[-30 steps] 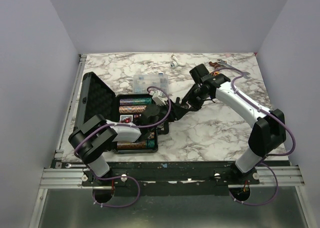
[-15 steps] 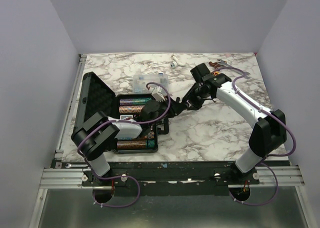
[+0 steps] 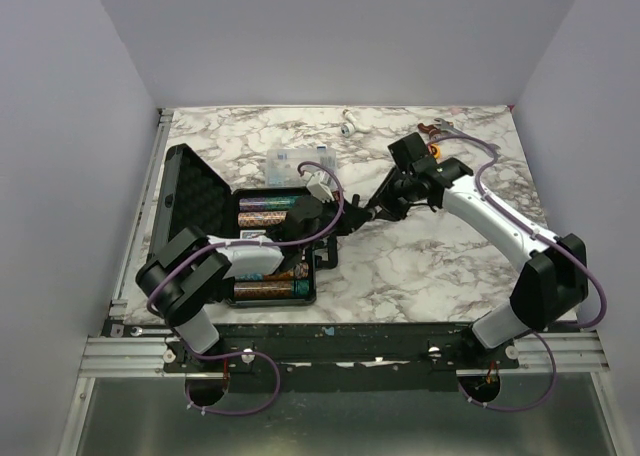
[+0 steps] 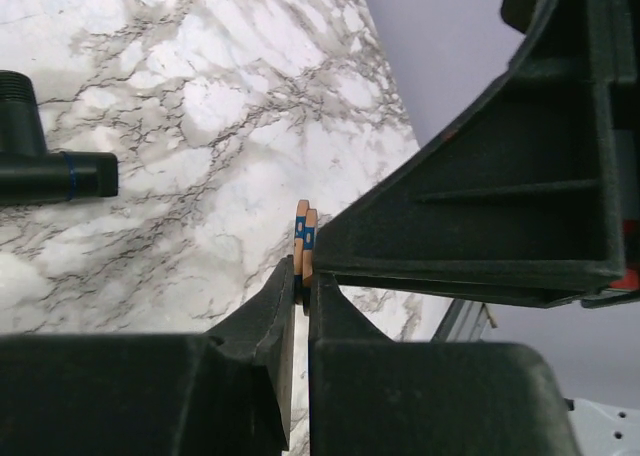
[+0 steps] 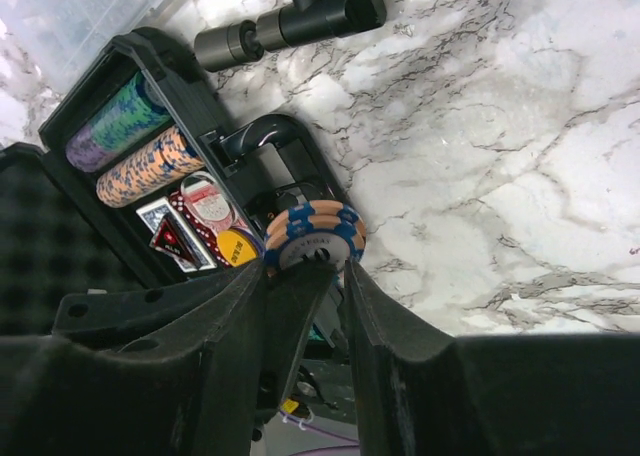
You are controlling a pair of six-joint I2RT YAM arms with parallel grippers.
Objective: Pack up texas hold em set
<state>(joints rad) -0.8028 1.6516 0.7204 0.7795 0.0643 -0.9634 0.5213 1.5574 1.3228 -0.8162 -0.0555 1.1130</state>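
Observation:
My left gripper moves back over the case (image 3: 200, 201) next, tips downward, lowers and releases its chips at the inner near row's handle-side end (image 3: 299, 271), because other chips line it.
The black hard case (image 3: 200, 201) lies open at the left, lid up. In the right wrist view it holds a green-purple chip row (image 5: 115, 121), an orange-blue chip row (image 5: 150, 166), card decks (image 5: 170, 231) and a yellow button (image 5: 237, 246). My left gripper (image 3: 340, 219) and right gripper (image 3: 373, 211) meet just right of the case. The left gripper (image 4: 303, 276) is shut on the flat faces of two orange-blue poker chips (image 4: 305, 231). The right gripper (image 5: 305, 266) is letting go of the rims of the same chips (image 5: 315, 231), above the marble.
A clear plastic compartment box (image 3: 300, 164) stands behind the case. A black T-shaped rod (image 5: 300, 21) lies on the marble near the case. A small metal item (image 3: 345, 128) and tools (image 3: 440, 126) lie at the back edge. Purple walls stand on both sides.
The left gripper has shifted only slightly, still meeting the right gripper. The right arm's elbow has shifted right.

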